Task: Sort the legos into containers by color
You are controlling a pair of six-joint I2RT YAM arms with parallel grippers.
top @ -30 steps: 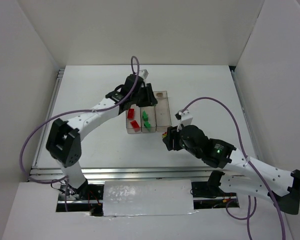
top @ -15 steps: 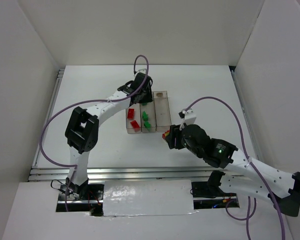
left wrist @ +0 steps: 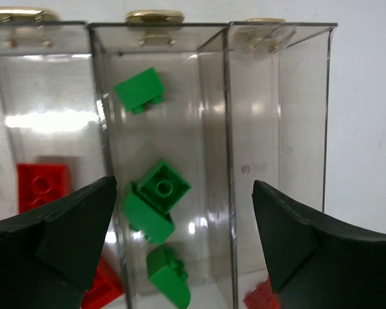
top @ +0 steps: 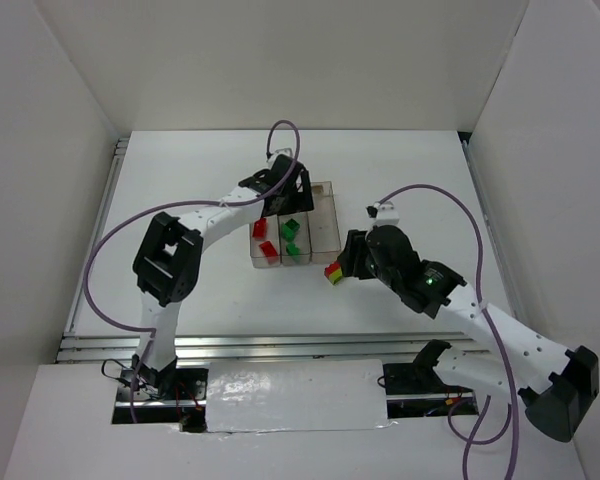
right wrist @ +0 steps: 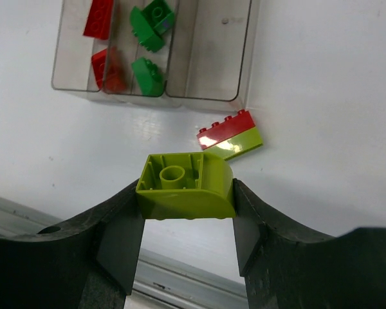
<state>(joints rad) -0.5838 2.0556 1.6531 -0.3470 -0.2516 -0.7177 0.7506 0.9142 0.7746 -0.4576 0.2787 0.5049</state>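
My right gripper will next move outward and to its left in the top view, over the empty bin, which is free of other colors, and let go there.
The containers are three clear bins side by side. Red legos lie in the left bin and four green legos in the middle one; the right bin shows nothing inside. My left gripper hangs open above the bins, nothing between its fingers. My right gripper is shut on a yellow-green curved brick, held above the table in front of the bins. A red brick stacked on a yellow-green one lies on the table by the right bin's near corner.
White walls enclose the table on three sides. A metal rail runs along the near edge. The purple cables arc over the table beside each arm. The right gripper sits close to the bins' near right corner.
My left gripper was shut and now stands open over the bins. My right arm has drawn up and to the right with the yellow-green brick, uncovering the stacked red and yellow-green brick.
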